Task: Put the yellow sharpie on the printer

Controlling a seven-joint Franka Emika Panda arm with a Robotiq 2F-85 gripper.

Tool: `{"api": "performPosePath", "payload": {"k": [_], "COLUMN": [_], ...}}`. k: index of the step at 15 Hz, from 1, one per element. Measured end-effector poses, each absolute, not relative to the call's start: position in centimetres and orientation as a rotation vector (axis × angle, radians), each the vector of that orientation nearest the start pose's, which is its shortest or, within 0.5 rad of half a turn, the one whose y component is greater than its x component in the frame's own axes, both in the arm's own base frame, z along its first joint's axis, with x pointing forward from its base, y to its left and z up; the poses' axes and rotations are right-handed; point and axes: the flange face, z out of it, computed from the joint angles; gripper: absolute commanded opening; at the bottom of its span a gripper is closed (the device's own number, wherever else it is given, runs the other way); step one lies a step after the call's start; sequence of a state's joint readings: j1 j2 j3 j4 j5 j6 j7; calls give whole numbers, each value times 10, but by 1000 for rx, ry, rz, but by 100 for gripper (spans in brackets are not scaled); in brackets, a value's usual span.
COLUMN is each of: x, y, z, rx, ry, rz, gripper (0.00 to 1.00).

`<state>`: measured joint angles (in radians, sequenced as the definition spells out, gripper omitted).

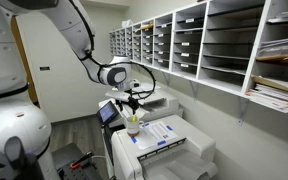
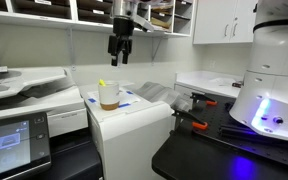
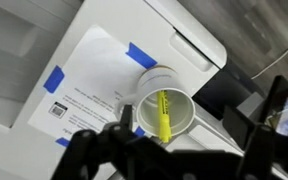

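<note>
My gripper goes down next until its fingers straddle the yellow sharpie's upper end.
The yellow sharpie (image 3: 164,113) stands tilted inside a white cup (image 3: 179,88) on top of the printer (image 3: 189,25). In both exterior views the cup (image 1: 133,124) (image 2: 108,95) sits on the printer (image 1: 189,140) (image 2: 144,118), with the sharpie tip (image 2: 102,83) poking out. My gripper (image 1: 132,100) (image 2: 119,52) hangs open and empty straight above the cup, well clear of it. In the wrist view its dark fingers (image 3: 174,150) frame the bottom of the picture.
A sheet of paper (image 3: 94,75) held with blue tape lies on the printer top. A larger copier (image 2: 24,85) with a touch screen (image 2: 14,137) stands beside it. Wall mail slots (image 1: 214,40) run above. The robot base (image 2: 274,80) stands on a black table.
</note>
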<state>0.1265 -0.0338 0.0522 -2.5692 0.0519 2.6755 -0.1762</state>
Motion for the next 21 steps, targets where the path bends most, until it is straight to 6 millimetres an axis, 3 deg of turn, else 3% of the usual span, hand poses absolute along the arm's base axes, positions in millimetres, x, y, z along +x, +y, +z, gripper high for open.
{"api": "performPosePath", "payload": {"k": [1,2,6,15,21], "x": [459,465,486,517,524], "y": [82,83,87,102,110], "z": [285,280,257,215,213], "rx": [-3071,-3071,-3068,-3052,-3043], "ry": [-481,-481,-476,-493,-508], "rz": [-197,-174,-81,73,97], "gripper": [71,72,86,65,63]}}
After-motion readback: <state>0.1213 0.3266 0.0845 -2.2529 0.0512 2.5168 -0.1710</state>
